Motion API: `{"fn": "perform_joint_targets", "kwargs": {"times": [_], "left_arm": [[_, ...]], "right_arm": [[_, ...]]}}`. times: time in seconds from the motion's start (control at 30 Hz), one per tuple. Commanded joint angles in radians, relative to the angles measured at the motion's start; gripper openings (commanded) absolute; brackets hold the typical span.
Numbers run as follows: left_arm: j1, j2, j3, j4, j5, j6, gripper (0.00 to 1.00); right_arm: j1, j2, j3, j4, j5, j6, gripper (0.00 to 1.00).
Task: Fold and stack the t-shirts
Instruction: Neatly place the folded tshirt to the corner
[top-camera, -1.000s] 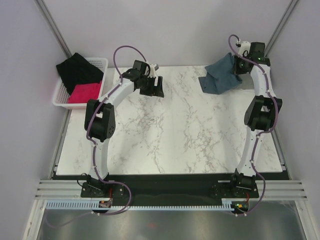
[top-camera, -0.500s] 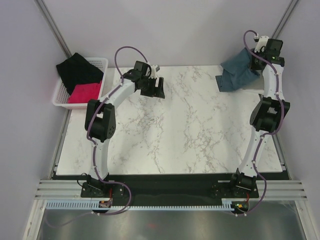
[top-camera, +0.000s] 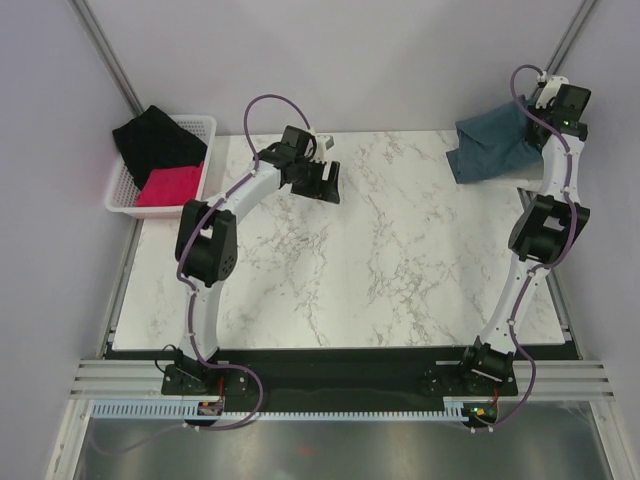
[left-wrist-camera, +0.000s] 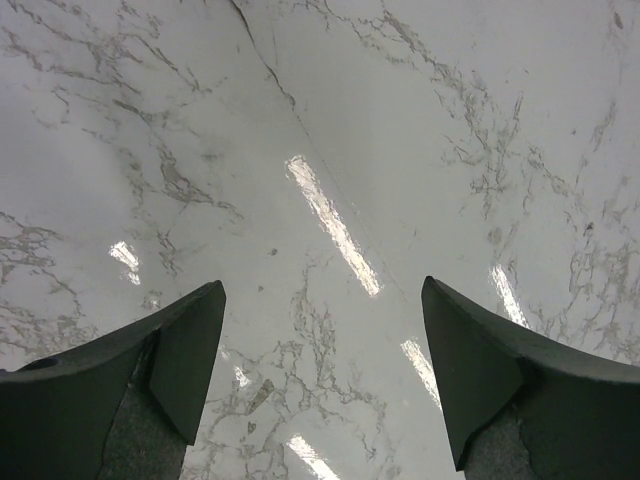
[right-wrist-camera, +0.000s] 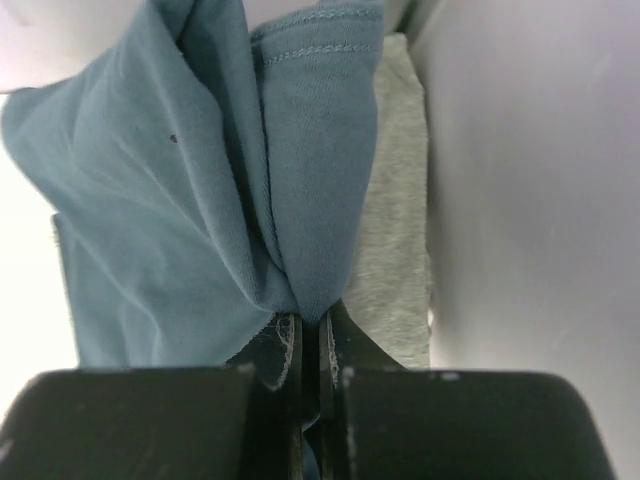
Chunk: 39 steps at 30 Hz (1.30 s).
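Note:
The fold of the slate-blue t-shirt beside the wall should come down next over the light grey t-shirt (right-wrist-camera: 395, 240), as my right gripper lowers it and releases it.
The slate-blue t-shirt (top-camera: 495, 150) hangs bunched from my right gripper (top-camera: 548, 118) at the table's far right corner, its lower part touching the table. In the right wrist view the jaws are shut on a fold of the blue t-shirt (right-wrist-camera: 200, 220) at my right gripper (right-wrist-camera: 311, 325). The light grey t-shirt (right-wrist-camera: 395, 240) lies under it, next to the wall. My left gripper (top-camera: 325, 183) is open and empty above the bare marble at the far left-middle; it also shows in the left wrist view (left-wrist-camera: 322, 375).
A white basket (top-camera: 203, 127) with black cloth (top-camera: 155, 140) and red cloth (top-camera: 168, 186) stands off the table's far left corner. The enclosure wall (right-wrist-camera: 540, 180) is close on the right of my right gripper.
My right gripper has carried the blue t-shirt right and farther back, toward the far right corner. My left gripper has shifted slightly right, still open.

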Motion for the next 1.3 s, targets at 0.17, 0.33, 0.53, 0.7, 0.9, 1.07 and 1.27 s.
{"fn": "perform_joint_targets", "kwargs": {"times": [0.17,0.33,0.53,0.7,0.9,1.07,1.27], "left_arm": [[-0.042,-0.04,-0.002,0.001,-0.043,0.061,0.87],[-0.062,-0.046,-0.01,0.001,-0.072,0.074,0.88],[-0.083,-0.046,-0.008,0.001,-0.096,0.088,0.88],[-0.099,-0.04,-0.002,0.001,-0.103,0.09,0.88],[-0.106,-0.036,0.001,0.001,-0.106,0.09,0.88],[-0.106,-0.036,0.003,0.001,-0.109,0.088,0.88],[-0.106,-0.037,0.003,0.001,-0.112,0.088,0.88]], "right_arm": [[-0.003,0.047,0.056,0.127,0.14,-0.006,0.0],[-0.002,0.064,0.062,0.144,0.177,-0.01,0.0],[-0.008,0.071,0.074,0.163,0.219,-0.003,0.0],[-0.011,0.076,0.073,0.177,0.254,-0.006,0.0],[-0.019,0.071,0.055,0.178,0.28,0.007,0.0],[-0.017,0.074,0.032,0.184,0.323,0.007,0.0],[-0.013,0.082,0.018,0.198,0.372,-0.007,0.0]]}}
